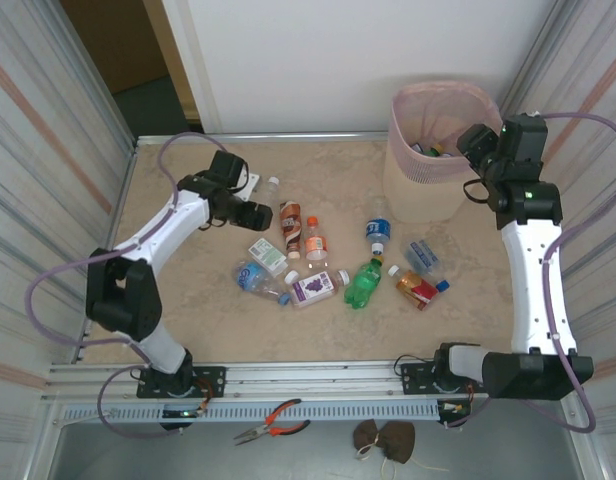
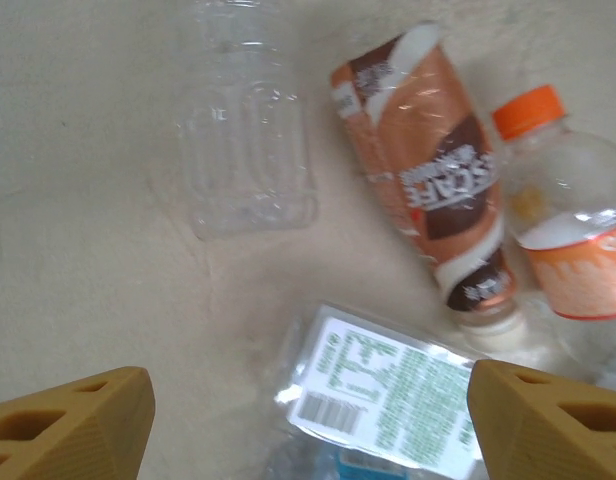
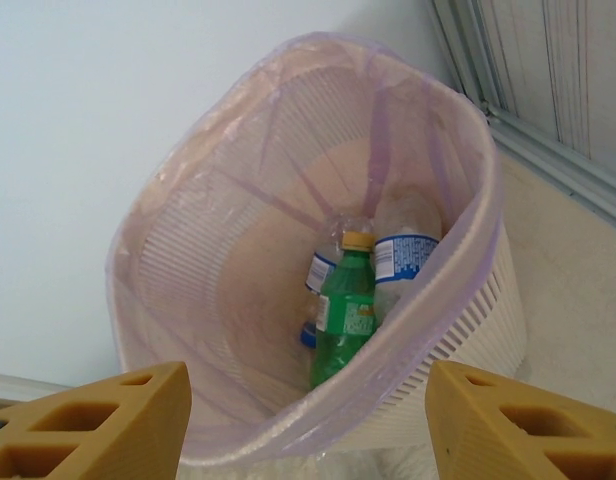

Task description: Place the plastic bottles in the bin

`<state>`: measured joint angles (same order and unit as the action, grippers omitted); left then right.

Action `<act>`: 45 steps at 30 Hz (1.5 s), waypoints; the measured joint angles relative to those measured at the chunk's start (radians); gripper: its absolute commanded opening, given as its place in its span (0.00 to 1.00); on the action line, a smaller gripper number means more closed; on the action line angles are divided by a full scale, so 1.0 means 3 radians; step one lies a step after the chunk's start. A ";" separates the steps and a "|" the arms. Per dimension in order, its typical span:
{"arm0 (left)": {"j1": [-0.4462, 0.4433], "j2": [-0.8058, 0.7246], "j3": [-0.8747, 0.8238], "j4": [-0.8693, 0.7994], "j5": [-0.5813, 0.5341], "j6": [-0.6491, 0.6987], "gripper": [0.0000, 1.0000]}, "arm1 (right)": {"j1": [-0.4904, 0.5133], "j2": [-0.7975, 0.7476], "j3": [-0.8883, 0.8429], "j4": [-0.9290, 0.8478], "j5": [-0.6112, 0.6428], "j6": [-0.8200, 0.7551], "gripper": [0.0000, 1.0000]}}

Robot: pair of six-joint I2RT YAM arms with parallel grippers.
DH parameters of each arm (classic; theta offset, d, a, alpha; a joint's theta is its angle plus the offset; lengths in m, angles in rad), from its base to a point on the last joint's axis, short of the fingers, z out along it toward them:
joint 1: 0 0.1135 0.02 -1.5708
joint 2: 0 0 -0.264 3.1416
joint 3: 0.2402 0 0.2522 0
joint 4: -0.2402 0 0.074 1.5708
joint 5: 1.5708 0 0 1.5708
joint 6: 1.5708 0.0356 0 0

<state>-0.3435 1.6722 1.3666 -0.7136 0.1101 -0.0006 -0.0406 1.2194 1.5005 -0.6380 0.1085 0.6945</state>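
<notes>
The unlabelled clear bottle (image 1: 273, 189) (image 2: 243, 130) gets my left gripper next, outward and down over it with fingers open astride its body, because bare tabletop shows along both its long sides.
Several plastic bottles lie in the middle of the table. My left gripper (image 1: 260, 214) (image 2: 308, 425) hangs open just above them. Below it lies a clear bottle with a green-printed white label (image 2: 393, 385) (image 1: 268, 255), and nothing is between the fingers. Beyond it are an unlabelled clear bottle (image 2: 243, 130), a brown-labelled bottle (image 2: 428, 170) (image 1: 291, 225) and an orange-capped bottle (image 2: 573, 220) (image 1: 314, 240). The pale pink bin (image 1: 428, 175) (image 3: 238, 250) stands at the back right. My right gripper (image 1: 470, 140) (image 3: 308, 425) is open and empty over its right rim. Inside are a green bottle (image 3: 345, 310) and a blue-labelled bottle (image 3: 403, 250).
More bottles lie toward the right: a green one (image 1: 365, 283), a purple-labelled one (image 1: 313, 288), a red-labelled one (image 1: 416, 288), and a blue-capped one (image 1: 377, 232). Corrugated walls close in both sides. Pliers (image 1: 273, 422) lie below the front rail.
</notes>
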 measured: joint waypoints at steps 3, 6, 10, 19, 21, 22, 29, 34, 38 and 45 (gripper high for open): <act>0.0029 0.0298 0.0212 -0.0043 0.0001 0.0113 0.84 | 0.0000 -0.0076 -0.0076 -0.0001 0.0000 -0.0001 0.62; 0.0050 0.0568 0.0399 -0.0079 0.0013 0.0183 0.84 | -0.0001 -0.0104 -0.0135 -0.0010 -0.0001 -0.0001 0.62; 0.0083 0.0874 0.0619 -0.0109 0.0048 0.0229 0.86 | -0.0001 -0.0149 -0.0211 -0.0013 0.0001 -0.0001 0.62; 0.0102 0.1362 0.1072 -0.0178 0.0079 0.0292 0.84 | -0.0001 -0.0301 -0.0254 -0.0061 0.0041 -0.0041 0.62; 0.0109 0.1465 0.1144 -0.0175 0.0090 0.0306 0.84 | -0.0001 -0.0322 -0.0263 -0.0070 0.0060 -0.0064 0.62; 0.0120 0.1514 0.1166 -0.0174 0.0097 0.0315 0.83 | -0.0003 -0.0322 -0.0266 -0.0071 0.0066 -0.0069 0.61; 0.0226 0.1717 0.1186 -0.0237 0.0165 0.0365 0.72 | -0.0004 -0.0322 -0.0333 -0.0076 0.0085 -0.0078 0.60; 0.0251 0.1719 0.1185 -0.0251 0.0231 0.0379 0.63 | -0.0004 -0.0322 -0.0370 -0.0072 0.0086 -0.0076 0.59; 0.0251 0.1699 0.1150 -0.0225 0.0259 0.0378 0.61 | -0.0003 -0.0320 -0.0394 -0.0076 0.0083 -0.0075 0.59; 0.0251 0.1342 0.0834 -0.0205 0.0268 0.0364 0.57 | 0.0004 -0.0328 -0.0412 -0.0060 -0.0015 -0.0075 0.60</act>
<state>-0.2684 2.0747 1.6169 -0.7750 0.1905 0.1085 -0.0395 1.1210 1.3769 -0.6559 0.1040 0.6720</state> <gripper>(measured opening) 0.599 0.596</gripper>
